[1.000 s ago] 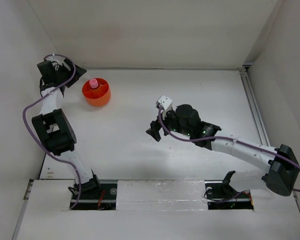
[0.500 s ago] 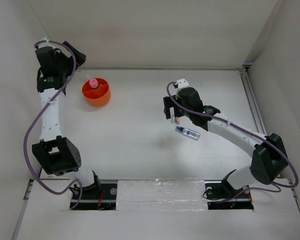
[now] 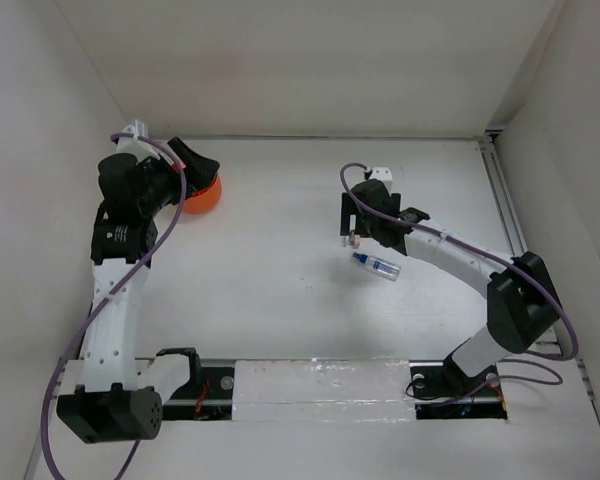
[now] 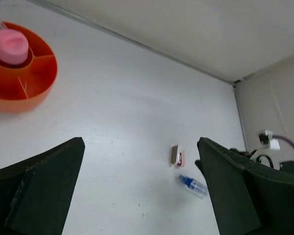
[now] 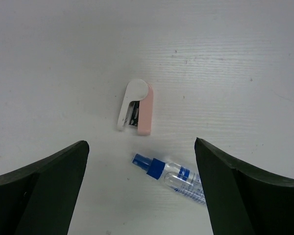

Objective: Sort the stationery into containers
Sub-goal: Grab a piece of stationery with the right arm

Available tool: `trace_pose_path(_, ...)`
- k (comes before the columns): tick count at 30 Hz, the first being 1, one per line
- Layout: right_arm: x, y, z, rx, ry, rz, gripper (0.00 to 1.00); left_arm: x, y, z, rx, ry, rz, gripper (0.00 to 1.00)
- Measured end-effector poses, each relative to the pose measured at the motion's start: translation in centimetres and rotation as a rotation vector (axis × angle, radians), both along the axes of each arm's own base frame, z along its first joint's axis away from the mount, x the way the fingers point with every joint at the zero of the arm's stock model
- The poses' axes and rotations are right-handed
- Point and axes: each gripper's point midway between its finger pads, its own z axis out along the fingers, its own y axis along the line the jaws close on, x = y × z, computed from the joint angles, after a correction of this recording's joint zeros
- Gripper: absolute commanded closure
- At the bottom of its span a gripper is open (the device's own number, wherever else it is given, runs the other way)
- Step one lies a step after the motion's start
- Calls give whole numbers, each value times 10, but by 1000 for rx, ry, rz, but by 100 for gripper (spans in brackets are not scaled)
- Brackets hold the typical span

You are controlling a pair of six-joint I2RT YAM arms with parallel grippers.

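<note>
My right gripper lowers its open fingers around the white-pink stapler's end by the blue cap (image 3: 351, 243) (image 5: 134, 125) next and closes. The stapler lies below, its long sides facing them.
The round orange tub (image 4: 36, 81) with dividers holds the pink-capped dark tube (image 4: 11, 45) upright in one compartment. In the top view my left gripper (image 3: 202, 168) hangs open over the tub (image 3: 208, 196) and hides most of it. The clear blue-capped tube (image 3: 377, 266) lies on the table, and the small white-tan stapler (image 3: 352, 240) lies just behind it. My right gripper (image 3: 348, 222) is open and empty above them. The right wrist view shows the stapler (image 5: 135, 106) and the tube (image 5: 179, 176) between its fingers. Both also show in the left wrist view, the stapler (image 4: 177, 155) and the tube (image 4: 192, 184). I see no pens or tan cube.
White walls close the table at the back, left and right. A metal rail (image 3: 505, 215) runs along the right side. The right arm's elbow (image 3: 520, 300) sits near the right wall.
My left arm has swung up and to the right, and its gripper now covers the tub. My right gripper moved back and to the right, and the blue-capped tube came into view below it.
</note>
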Motion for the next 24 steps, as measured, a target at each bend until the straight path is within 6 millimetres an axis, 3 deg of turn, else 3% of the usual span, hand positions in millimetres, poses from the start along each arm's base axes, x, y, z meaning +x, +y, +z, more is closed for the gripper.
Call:
trace_pose_path(3, 5, -3, -9, -5, 11, -35, 8, -17, -3, -22, 16, 20, -26, 0)
trace_pose_path(9, 20, 0, -50, -51, 87, -85, 12, -38, -8, -62, 12, 73, -56, 0)
trace_pose_path(13, 18, 0, -70, -66, 127, -101, 15, -39, -13, -65, 8, 70, -87, 0)
trace_pose_path(19, 20, 3, -76, -54, 134, -99, 19, -40, -18, -70, 1, 71, -117, 0)
trace_pose_path(24, 21, 7, -93, -61, 165, -92, 21, -40, -19, -69, -1, 67, -126, 0)
